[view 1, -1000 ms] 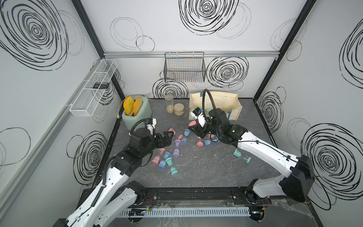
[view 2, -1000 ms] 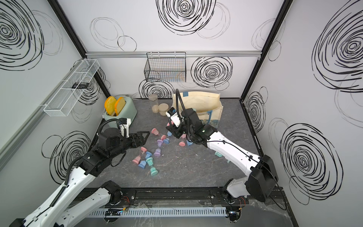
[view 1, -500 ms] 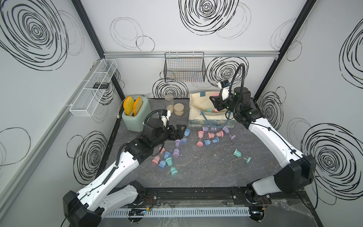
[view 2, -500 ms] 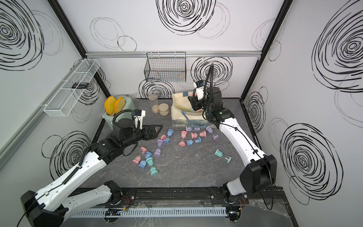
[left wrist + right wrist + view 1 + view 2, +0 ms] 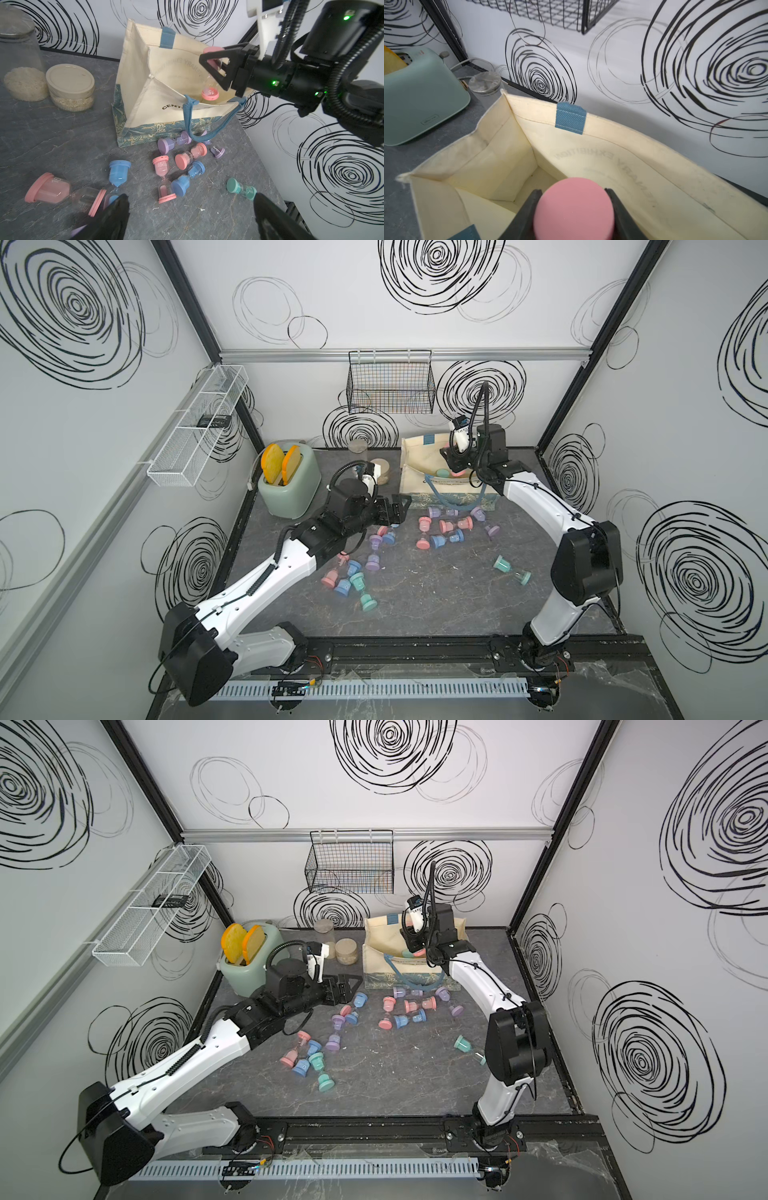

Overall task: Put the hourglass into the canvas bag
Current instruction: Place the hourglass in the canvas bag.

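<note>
The lower cap of the pink hourglass [image 5: 574, 209] is still above the canvas bag's bottom, so next my right gripper should go down through the canvas bag's opening [image 5: 544, 176] and release the hourglass.
The canvas bag [image 5: 415, 481] [image 5: 376, 959] stands open at the back of the table, cream with blue handles and a blue floral band. My right gripper [image 5: 572, 190] [image 5: 453, 462] is shut on a pink hourglass [image 5: 574, 209] and holds it upright over the bag's opening. In the left wrist view the hourglass [image 5: 210, 92] hangs with its lower cap inside the bag's [image 5: 143, 95] mouth. A teal hourglass [image 5: 441, 473] lies inside the bag. My left gripper [image 5: 190, 197] [image 5: 401, 510] is open, high above the table in front of the bag's left corner, with nothing between its fingers.
Several pink, blue, purple and teal hourglasses [image 5: 451, 526] lie scattered before the bag and under my left arm; one teal hourglass [image 5: 511, 570] lies apart on the right. A green toaster [image 5: 291, 485] and two jars [image 5: 380, 470] stand left of the bag. A black wire basket [image 5: 390, 389] hangs on the back wall.
My right gripper has lifted the pink hourglass from the pile on the table and carried it back over the bag. My left arm has stretched forward toward the bag.
</note>
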Robot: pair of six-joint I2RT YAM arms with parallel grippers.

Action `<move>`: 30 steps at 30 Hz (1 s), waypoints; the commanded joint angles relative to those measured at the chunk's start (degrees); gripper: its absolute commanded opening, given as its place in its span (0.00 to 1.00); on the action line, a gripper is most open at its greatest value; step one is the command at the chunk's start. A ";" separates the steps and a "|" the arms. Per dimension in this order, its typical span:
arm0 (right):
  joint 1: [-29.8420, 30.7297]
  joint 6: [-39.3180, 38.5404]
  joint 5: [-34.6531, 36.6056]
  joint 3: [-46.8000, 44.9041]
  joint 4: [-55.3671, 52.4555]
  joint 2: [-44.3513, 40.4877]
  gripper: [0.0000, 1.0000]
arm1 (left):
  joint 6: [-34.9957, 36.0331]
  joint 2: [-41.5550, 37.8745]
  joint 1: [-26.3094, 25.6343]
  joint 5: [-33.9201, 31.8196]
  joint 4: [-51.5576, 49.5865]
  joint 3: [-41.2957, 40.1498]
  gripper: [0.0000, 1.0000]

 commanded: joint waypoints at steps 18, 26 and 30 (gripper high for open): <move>-1.06 -2.22 3.96 -2.53 3.26 6.93 0.47 | 1.40 3.02 -0.23 -0.63 4.48 1.57 0.96; -1.17 -0.83 5.01 -2.01 3.43 5.65 0.58 | 1.36 2.01 0.80 -0.47 4.81 0.44 0.96; -1.21 -0.57 5.14 -1.42 3.19 4.43 0.62 | 1.07 1.76 1.55 0.32 5.06 0.43 0.96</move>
